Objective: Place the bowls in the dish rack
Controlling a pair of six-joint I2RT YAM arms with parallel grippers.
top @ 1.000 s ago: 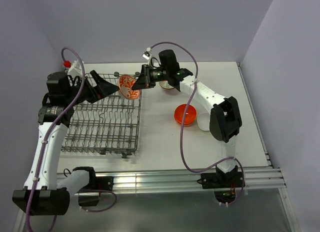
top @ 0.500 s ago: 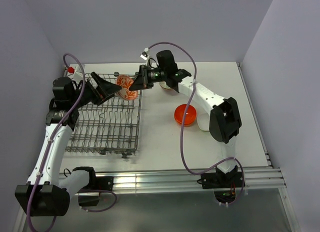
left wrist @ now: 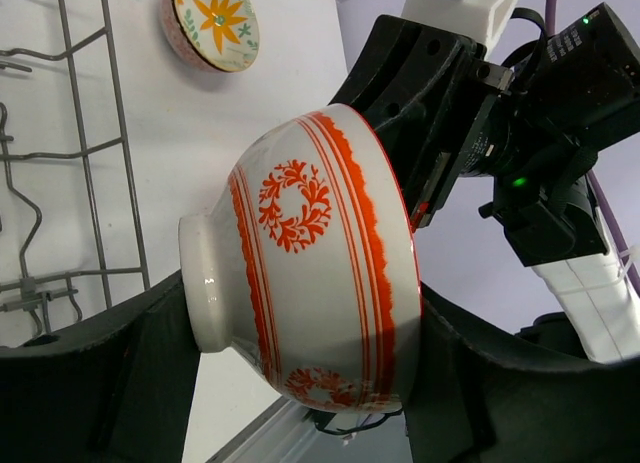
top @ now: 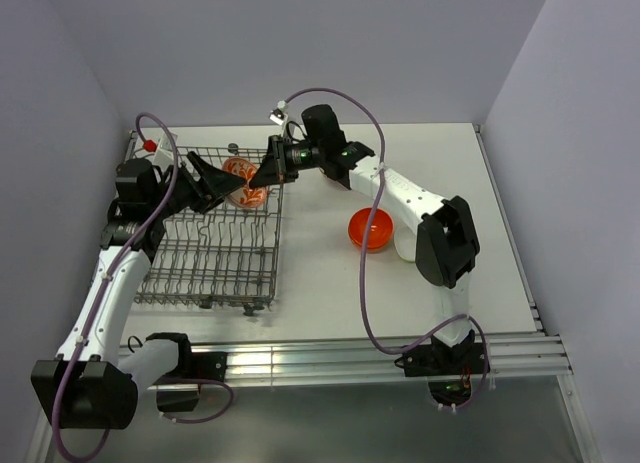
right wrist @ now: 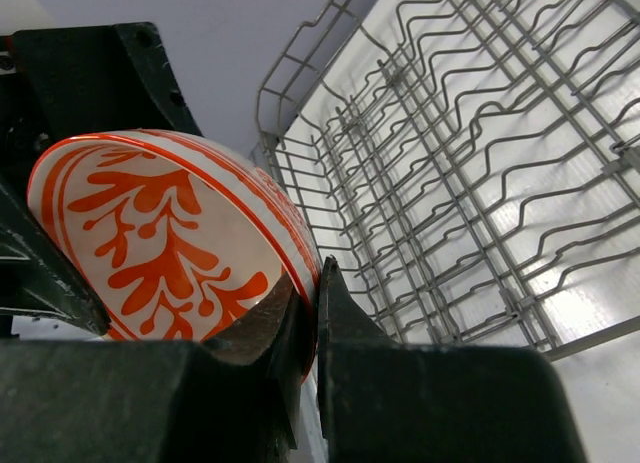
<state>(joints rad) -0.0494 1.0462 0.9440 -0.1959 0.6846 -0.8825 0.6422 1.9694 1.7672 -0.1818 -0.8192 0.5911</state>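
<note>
My left gripper will next move down to the far corner of the rack to let go of the bowl. That corner is below my gripper and to its left in the top view.
A white bowl with red-orange patterns (top: 246, 181) hangs on its side over the far right corner of the dish rack (top: 200, 248). My right gripper (top: 268, 172) is shut on its rim; in the right wrist view the rim (right wrist: 300, 258) sits pinched between the fingers (right wrist: 315, 283). My left gripper (top: 236, 184) spans the same bowl (left wrist: 300, 263) from foot to rim, one finger (left wrist: 150, 353) against the foot and the other against the rim. An orange bowl (top: 370, 228) rests on the table to the right.
The rack's upright tines (right wrist: 480, 163) fill the space under the bowl. A small bowl with a yellow-orange flower inside (left wrist: 213, 23) lies on the table beyond the rack's edge (left wrist: 100, 183). A pale bowl (top: 406, 247) sits beside the orange one.
The right arm carried the patterned bowl leftward over the rack's corner. The left arm came down to meet it and its fingers narrowed around the bowl.
</note>
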